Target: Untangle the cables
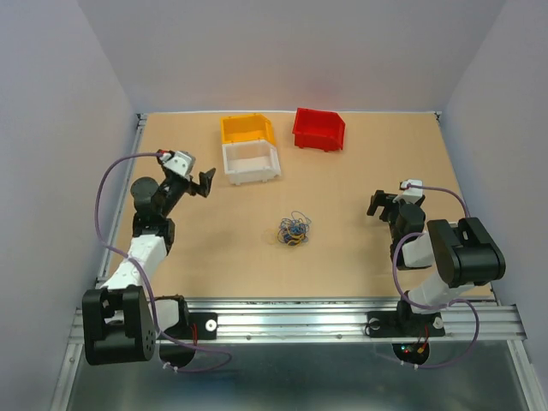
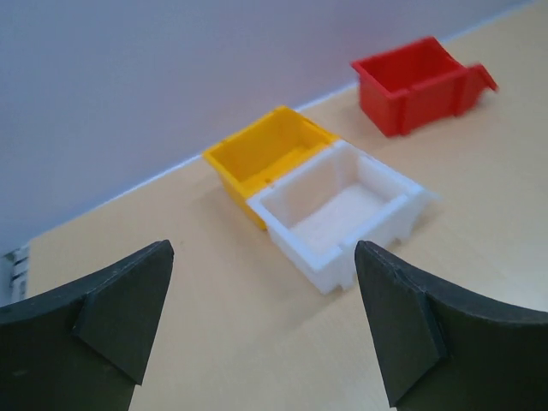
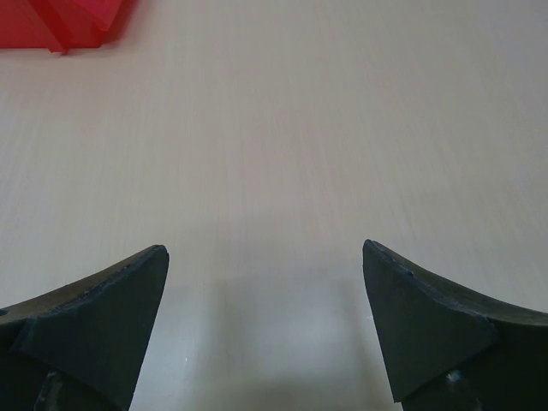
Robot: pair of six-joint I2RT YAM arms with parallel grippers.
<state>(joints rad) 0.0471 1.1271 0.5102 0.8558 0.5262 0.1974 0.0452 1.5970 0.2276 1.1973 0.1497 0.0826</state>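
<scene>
The left gripper's fingers face the bins, so it needs to move back and to the right in the top view next, turn downward and lower onto the tangled knot [image 1: 293,230].
The cables [image 1: 294,230] lie in one small tangled knot of blue, yellow-orange and dark wires in the middle of the table. My left gripper [image 1: 206,183] is open and empty, raised at the left, well apart from the knot; in the left wrist view [image 2: 264,257] it faces the bins. My right gripper [image 1: 378,204] is open and empty, low over the table to the right of the knot; the right wrist view [image 3: 265,257] shows bare table between its fingers. The cables show in neither wrist view.
Three bins stand at the back: a yellow one [image 1: 247,128], a white one [image 1: 251,162] in front of it, and a red one [image 1: 318,128] to the right. They also show in the left wrist view, yellow [image 2: 265,157], white [image 2: 342,214], red [image 2: 419,81]. Walls enclose the table.
</scene>
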